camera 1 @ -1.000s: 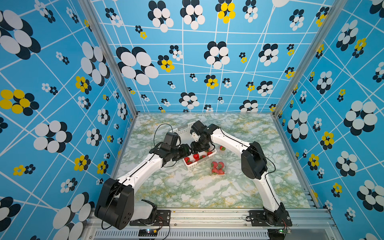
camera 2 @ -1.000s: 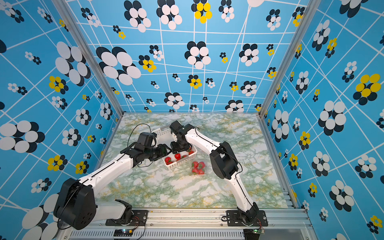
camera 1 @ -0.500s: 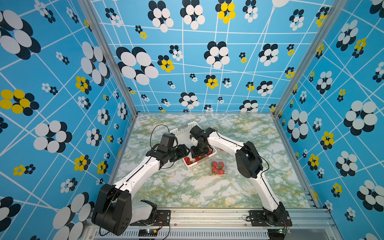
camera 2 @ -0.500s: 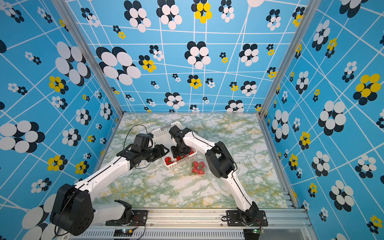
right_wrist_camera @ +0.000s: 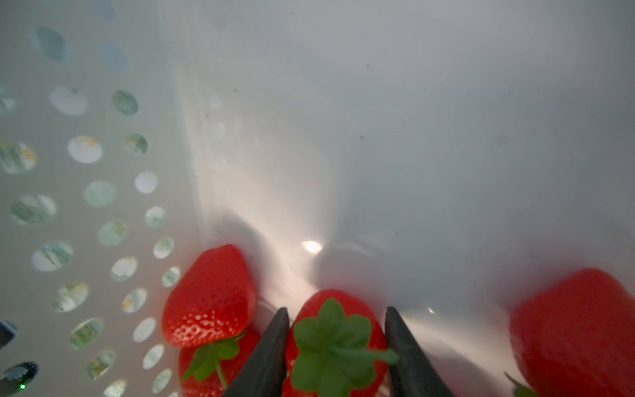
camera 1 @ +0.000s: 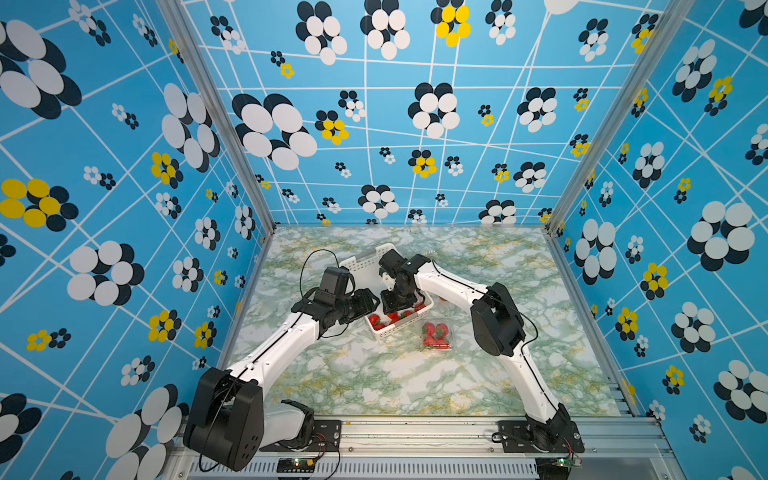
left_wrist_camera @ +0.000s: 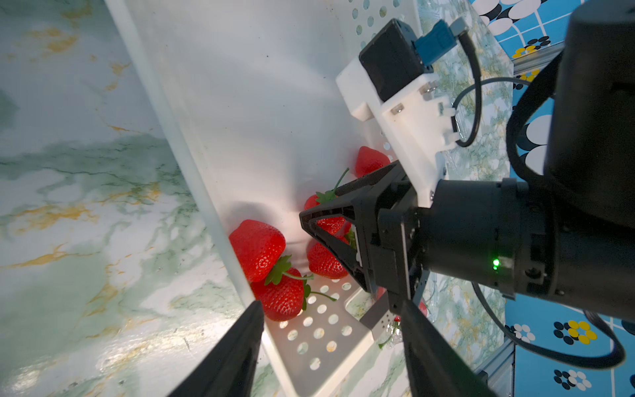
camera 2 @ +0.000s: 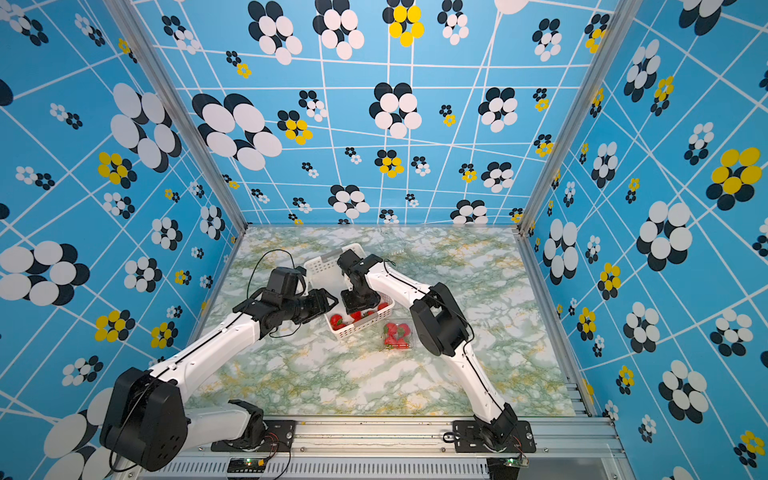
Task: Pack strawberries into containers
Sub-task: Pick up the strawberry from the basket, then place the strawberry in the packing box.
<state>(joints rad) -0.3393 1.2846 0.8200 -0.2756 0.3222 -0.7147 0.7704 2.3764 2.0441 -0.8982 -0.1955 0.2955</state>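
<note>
The right gripper lifts over the basket's side next, then lowers and releases, since the spot beside the strawberry under the forearm (camera 1: 444, 301) lies past that side.
Several red strawberries (camera 1: 375, 321) (camera 2: 336, 321) lie piled at the near end of a white perforated basket (camera 1: 361, 259) (camera 2: 328, 264). My right gripper (camera 1: 399, 309) (camera 2: 360, 309) reaches down into it. In the right wrist view this gripper (right_wrist_camera: 336, 311) is shut on a strawberry (right_wrist_camera: 335, 330), one finger against each side and the green cap facing up. A clear container (camera 1: 436, 334) (camera 2: 398, 334) holding strawberries sits just right of the basket. My left gripper (camera 1: 372, 301) (left_wrist_camera: 330, 306) is open, straddling the basket's near corner (left_wrist_camera: 323, 330) beside more strawberries (left_wrist_camera: 257, 247).
The marble table (camera 1: 395, 386) is walled on three sides by blue flowered panels. The right forearm (camera 1: 453, 286) crosses above the table right of the basket and hides what lies under it.
My right gripper has dipped deeper into the basket and its fingers have drawn in around a strawberry. The left gripper has hardly moved.
</note>
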